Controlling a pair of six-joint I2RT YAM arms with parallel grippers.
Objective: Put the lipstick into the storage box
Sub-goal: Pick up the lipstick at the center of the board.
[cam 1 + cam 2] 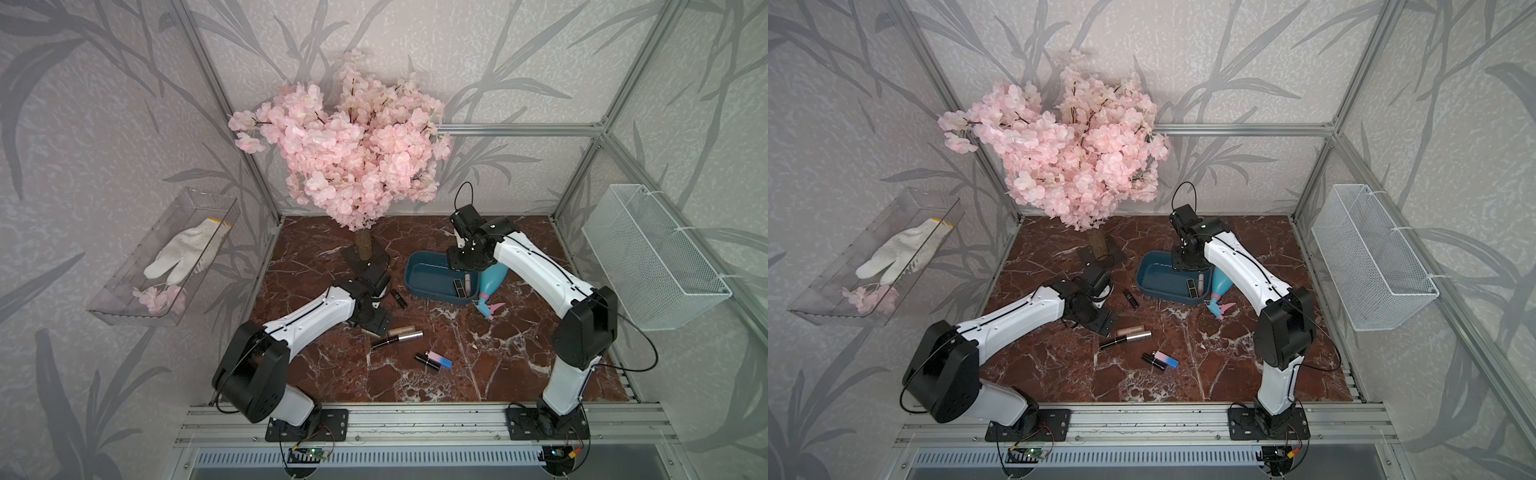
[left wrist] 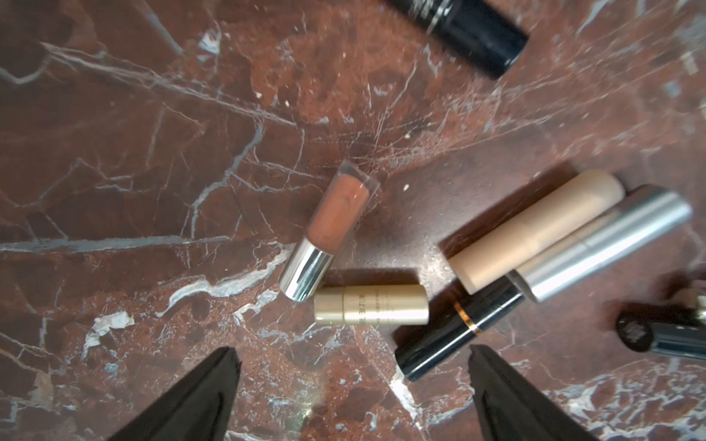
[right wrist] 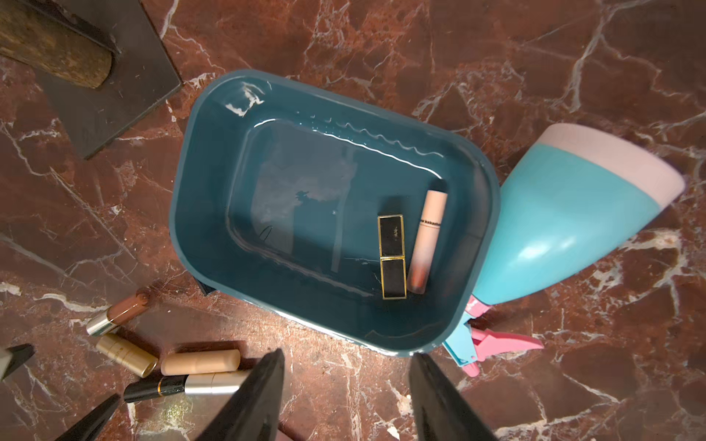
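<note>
The brown lipstick lies below and outward, so next my left gripper should lower the open fingertips outward around its brown-silver joint, clear of the gold one.
The teal-blue storage box lies on the marble toward the back. A black-and-gold square lipstick and a pink gloss tube lie inside it. My right gripper hovers over the box's edge, open, with nothing between its fingers. My left gripper hangs open and low over a cluster of lipsticks: a brown one with a silver base, a gold one, a beige tube and a black-and-silver tube. Nothing is held.
A teal and pink spray bottle lies against the box's right side. A pink blossom tree stands behind on a dark base. More lipsticks lie apart: a black one and a pink-blue one. A clear tray and mesh basket hang on the walls.
</note>
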